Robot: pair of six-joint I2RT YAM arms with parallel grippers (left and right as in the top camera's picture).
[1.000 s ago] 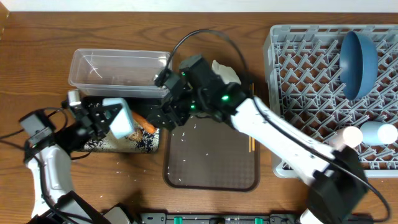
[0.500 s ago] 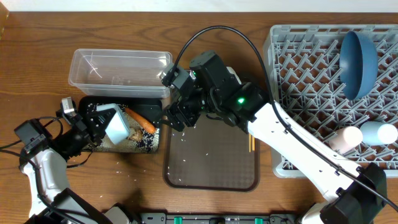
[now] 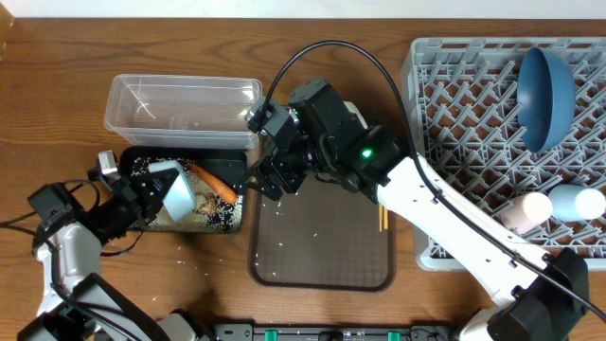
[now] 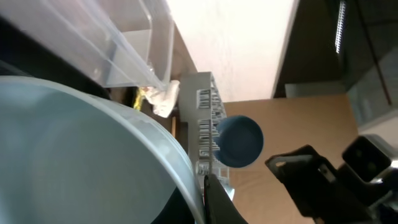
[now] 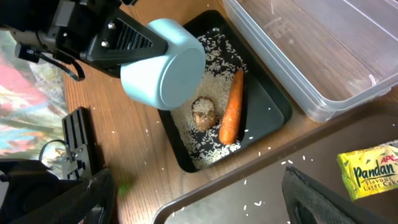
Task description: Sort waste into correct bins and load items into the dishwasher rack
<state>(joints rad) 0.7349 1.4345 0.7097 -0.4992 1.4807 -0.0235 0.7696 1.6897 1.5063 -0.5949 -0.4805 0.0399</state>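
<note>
My left gripper holds the emptied light-blue cup and will next swing right in the overhead view, over the grey rack's empty slots, and release it.
My left gripper (image 3: 151,185) (image 4: 203,198) is shut on the rim of the light-blue cup (image 3: 178,189) (image 4: 74,155) (image 5: 165,68) and holds it tipped over the black tray (image 3: 227,157) (image 5: 267,102). In the tray lie the orange carrot (image 3: 216,185) (image 5: 230,115), the brown food lump (image 5: 204,115) and white rice (image 5: 214,53). My right gripper (image 3: 265,177) (image 5: 205,202) is open and empty over the brown tray's left edge. The yellow-green wrapper (image 5: 371,169) lies on the brown tray. The tissue (image 3: 346,107) (image 4: 163,101) is partly hidden by my right arm.
The clear tub (image 3: 185,109) (image 5: 323,50) stands behind the black tray. The brown tray (image 3: 322,256) holds scattered rice and the chopsticks (image 3: 382,220). The grey rack (image 3: 473,142) at right holds the dark blue dish (image 3: 546,95), the pink cup (image 3: 530,208) and the blue cup (image 3: 579,202).
My left gripper has drawn the tipped cup slightly left and down over the black tray. My right arm shifted a little right and back, then held still.
</note>
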